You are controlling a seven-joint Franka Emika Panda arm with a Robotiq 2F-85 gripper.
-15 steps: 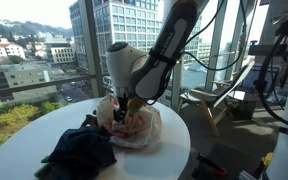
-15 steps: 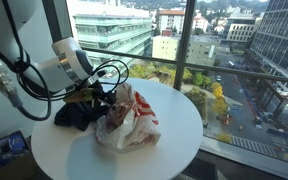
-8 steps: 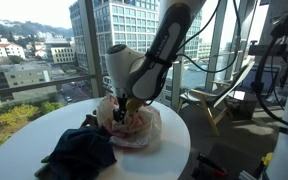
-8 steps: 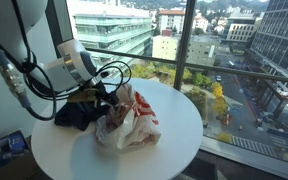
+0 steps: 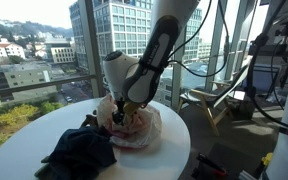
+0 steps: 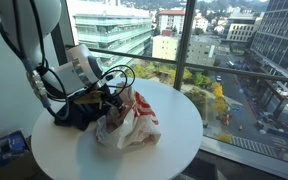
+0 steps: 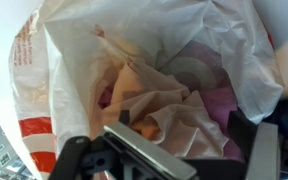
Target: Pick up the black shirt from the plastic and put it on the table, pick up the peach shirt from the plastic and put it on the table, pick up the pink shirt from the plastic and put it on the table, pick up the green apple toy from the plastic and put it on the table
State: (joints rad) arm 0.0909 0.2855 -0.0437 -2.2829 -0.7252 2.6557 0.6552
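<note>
My gripper lowers through the bag's opening next. The bunched folds of the peach shirt (image 5: 131, 123) lie deeper inside the bag, still below my open fingers, and it lowers onto them.
A white plastic bag with red print (image 5: 142, 130) (image 6: 134, 122) lies on the round white table (image 5: 174, 152) (image 6: 169, 150). The black shirt (image 5: 79, 150) (image 6: 72, 115) lies crumpled on the table beside the bag. My gripper (image 5: 124, 104) (image 6: 109, 97) is at the bag's mouth. In the wrist view my gripper (image 7: 182, 124) is open, with its fingers on either side of the peach shirt (image 7: 154, 100) inside the bag (image 7: 64, 60). The pink shirt (image 7: 222, 100) lies beside the peach one. A faint greyish-pink ring of the bag's print (image 7: 189, 70) shows behind them.
Tall windows with a railing stand right behind the table (image 5: 44, 60) (image 6: 184, 40). Cables (image 6: 114, 75) hang from my arm near the bag. Other equipment and stands are off to one side (image 5: 269, 80).
My arm has leaned a little further over the bag and the gripper has sunk slightly into its mouth. The bag and the black shirt have not moved.
</note>
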